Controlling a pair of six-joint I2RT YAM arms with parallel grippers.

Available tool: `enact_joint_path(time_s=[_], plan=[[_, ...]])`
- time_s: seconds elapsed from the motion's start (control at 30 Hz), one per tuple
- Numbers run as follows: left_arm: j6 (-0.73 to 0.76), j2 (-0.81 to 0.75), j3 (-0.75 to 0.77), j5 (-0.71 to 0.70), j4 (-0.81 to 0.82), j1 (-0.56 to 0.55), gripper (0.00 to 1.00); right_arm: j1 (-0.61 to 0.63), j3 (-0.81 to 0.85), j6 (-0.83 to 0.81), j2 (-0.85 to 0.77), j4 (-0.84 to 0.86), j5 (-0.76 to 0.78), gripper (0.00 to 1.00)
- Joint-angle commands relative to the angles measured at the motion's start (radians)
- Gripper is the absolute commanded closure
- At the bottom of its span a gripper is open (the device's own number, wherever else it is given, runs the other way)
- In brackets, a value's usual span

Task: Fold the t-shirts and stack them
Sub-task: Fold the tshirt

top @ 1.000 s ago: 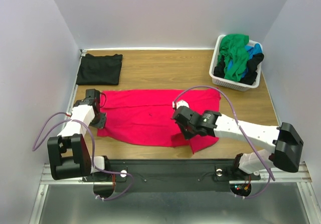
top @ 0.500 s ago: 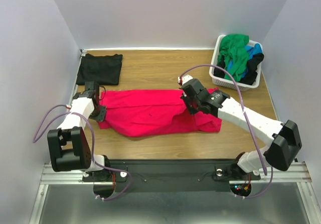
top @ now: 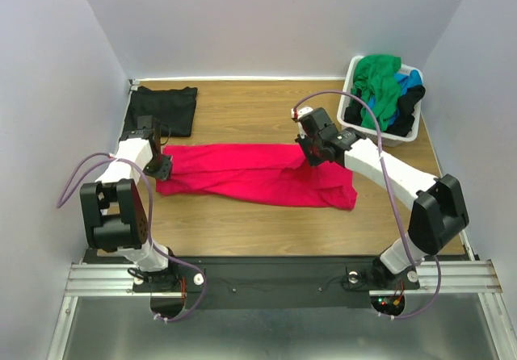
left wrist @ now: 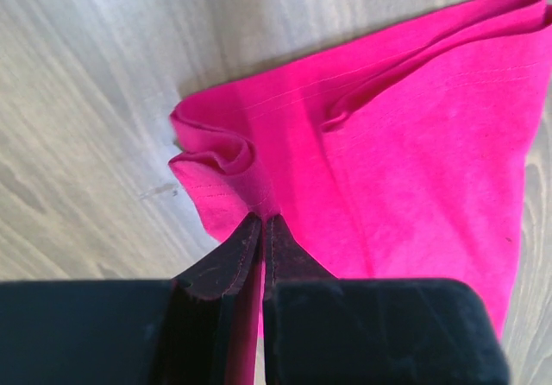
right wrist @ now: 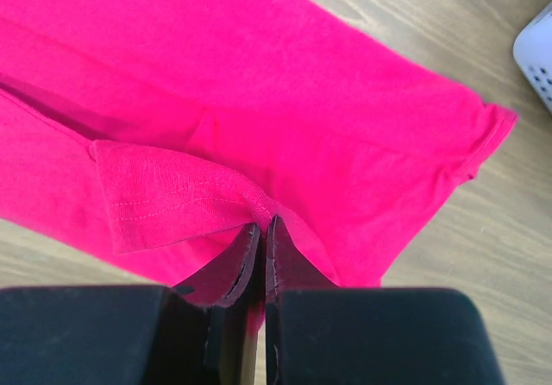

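Note:
My right gripper will move outward and down to let go of the hemmed fold by the shirt's far edge (top: 288, 146) (right wrist: 345, 44), because that edge is outward of the gripper and below it.
A bright pinkish-red t-shirt (top: 258, 174) lies folded lengthwise across the middle of the wooden table. My left gripper (top: 159, 166) is shut on its left edge; in the left wrist view the hem (left wrist: 226, 165) bunches right at my closed fingertips (left wrist: 263, 223). My right gripper (top: 313, 152) is shut on a hemmed fold of the same shirt (right wrist: 172, 197) near its upper right, the cloth pinched at the tips (right wrist: 263, 225). A folded black t-shirt (top: 161, 110) rests at the back left. Green, blue and black t-shirts (top: 381, 90) are heaped in the basket.
A white plastic laundry basket (top: 361, 133) stands at the back right corner. White walls close in the table on three sides. Purple cables loop from both arms. Bare wood (top: 242, 114) shows behind the red shirt and in front of it.
Both grippers carried the near edge of the red shirt away from me, toward the back. The shirt has gone from a wide spread to a narrower folded band.

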Motion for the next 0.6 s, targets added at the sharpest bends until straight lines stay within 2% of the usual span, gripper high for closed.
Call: enact_joint_path(time_s=[0.0,0.57], plan=[[0.005,0.021,0.061,-0.012,-0.019,0.000,0.86,-0.027,0.064,-0.050,0.024,0.069,-0.032,1.00],[0.008,0.088,0.121,-0.015,-0.012,0.009,0.86,-0.094,0.148,-0.095,0.144,0.089,-0.015,1.00]])
